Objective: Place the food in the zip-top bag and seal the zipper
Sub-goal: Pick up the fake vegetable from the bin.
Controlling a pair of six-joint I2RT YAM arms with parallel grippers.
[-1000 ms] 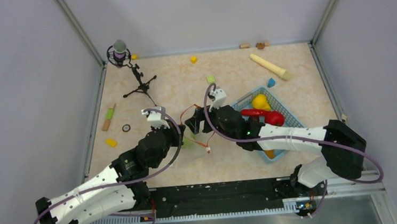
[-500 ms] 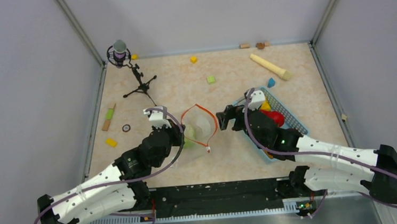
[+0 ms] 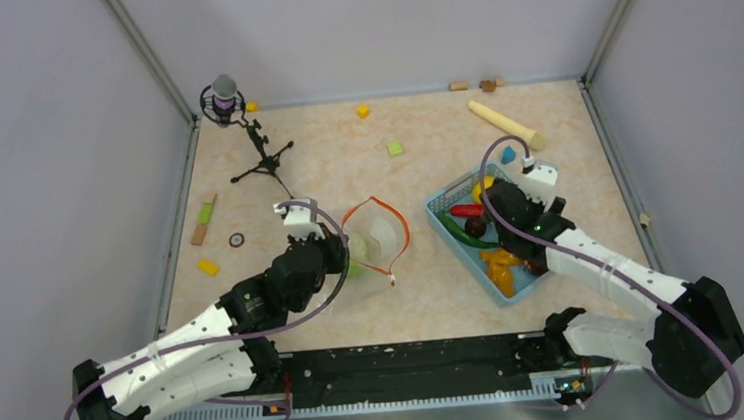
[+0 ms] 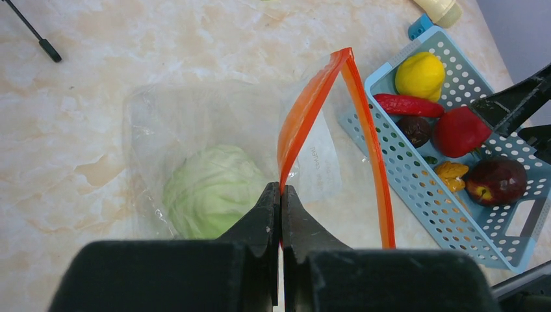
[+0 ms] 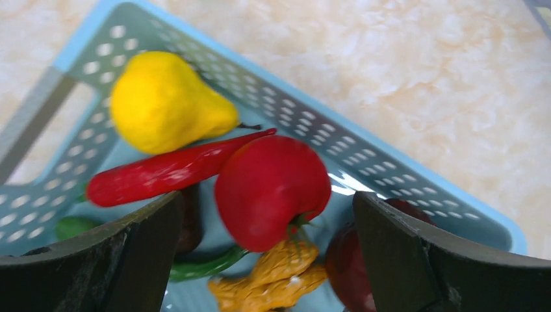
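The red tomato is below the robot's right gripper, between its open fingers with room on both sides, so the right gripper needs to lower around it next and close.
The clear zip-top bag lies at the table's middle with its mouth open, and a green cabbage is inside it. My left gripper is shut on the orange-red zipper strip and holds that edge up. My right gripper is open and empty, low over the light-blue basket. A red tomato sits between its fingers. Beside it lie a yellow pear, a red chili, an orange piece, a green piece and a dark red piece.
A microphone on a small tripod stands at the back left. A beige wooden stick lies behind the basket. Small yellow, green and blue cubes are scattered at the back. Grey walls enclose the table.
My right arm has left the bag's mouth and swung right, ending over the basket with its jaws open. My left gripper has kept its hold on the zipper strip.
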